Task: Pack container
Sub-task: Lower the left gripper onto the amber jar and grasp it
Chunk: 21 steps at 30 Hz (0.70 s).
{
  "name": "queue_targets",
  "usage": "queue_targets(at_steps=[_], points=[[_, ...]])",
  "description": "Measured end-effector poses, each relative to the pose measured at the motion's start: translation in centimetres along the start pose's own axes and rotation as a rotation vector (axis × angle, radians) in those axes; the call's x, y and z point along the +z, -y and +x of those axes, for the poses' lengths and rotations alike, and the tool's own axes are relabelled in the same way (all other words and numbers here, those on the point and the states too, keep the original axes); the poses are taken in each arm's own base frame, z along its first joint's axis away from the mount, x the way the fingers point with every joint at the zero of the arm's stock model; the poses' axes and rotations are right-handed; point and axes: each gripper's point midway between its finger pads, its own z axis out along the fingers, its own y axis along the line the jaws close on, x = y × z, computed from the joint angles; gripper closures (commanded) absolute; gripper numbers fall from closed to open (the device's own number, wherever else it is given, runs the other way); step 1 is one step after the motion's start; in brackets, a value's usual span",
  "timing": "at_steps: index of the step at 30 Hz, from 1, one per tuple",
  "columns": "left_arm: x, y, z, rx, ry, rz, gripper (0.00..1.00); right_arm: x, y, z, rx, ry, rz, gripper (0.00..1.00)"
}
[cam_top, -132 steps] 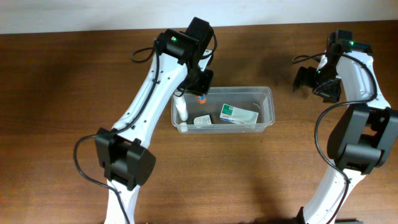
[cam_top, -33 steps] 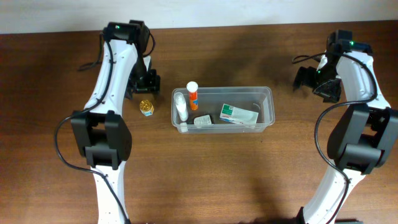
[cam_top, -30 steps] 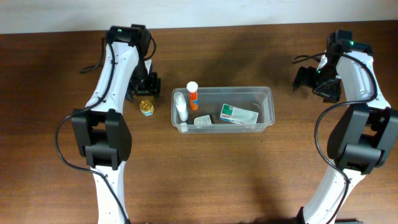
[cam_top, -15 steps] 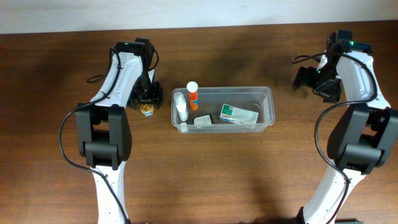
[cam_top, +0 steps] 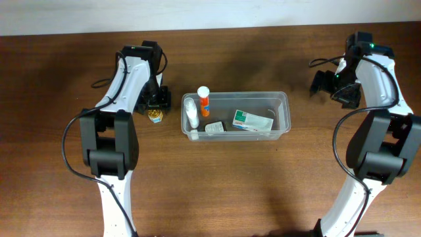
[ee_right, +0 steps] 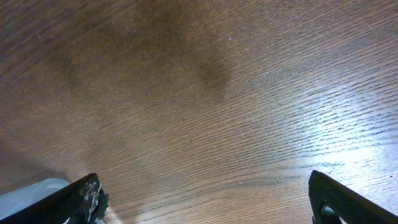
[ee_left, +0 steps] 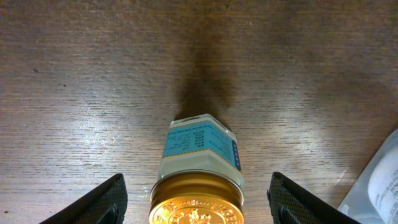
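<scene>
The left gripper moves down past the gold lid next and closes its fingers around the jar's blue label (cam_top: 155, 118) (ee_left: 199, 140), since the jar already stands between them.
The container (cam_top: 279, 105), a clear plastic tub, sits mid-table holding a white bottle (cam_top: 191, 113), an upright orange bottle with a white cap (cam_top: 204, 101), a small white item (cam_top: 214, 127) and a green-and-white box (cam_top: 253, 121). Left of it stands a small glass jar with a gold lid (cam_top: 155, 116). My left gripper (cam_top: 154, 104) is down over that jar (ee_left: 199, 158), open, one black finger (ee_left: 106, 202) on each side with a gap between finger and jar. My right gripper (cam_top: 323, 84) hangs open over bare wood, right of the tub.
The tabletop is dark brown wood. A rounded corner of the tub (ee_left: 379, 180) shows at the right edge of the left wrist view, close to the jar. Another corner (ee_right: 28, 193) appears at the bottom left of the right wrist view. A white wall borders the far table edge.
The left gripper left the tub, where the orange bottle now stands, swung left and came down over the gold-lidded jar. Over the last half second it barely moved. The right arm stayed still.
</scene>
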Motion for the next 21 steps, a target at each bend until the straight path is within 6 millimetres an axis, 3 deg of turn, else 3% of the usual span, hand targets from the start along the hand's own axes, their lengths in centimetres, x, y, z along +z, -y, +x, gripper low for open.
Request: queue_targets(at_steps=[10, 21], points=[[2.3, -0.2, 1.4, 0.001, -0.052, -0.008, 0.28, 0.0, 0.0, 0.0, 0.0, 0.0, 0.0, 0.02], [2.5, 0.0, 0.4, 0.0, -0.008, -0.001, 0.28, 0.0, 0.0, 0.0, 0.0, 0.0, 0.0, 0.02]])
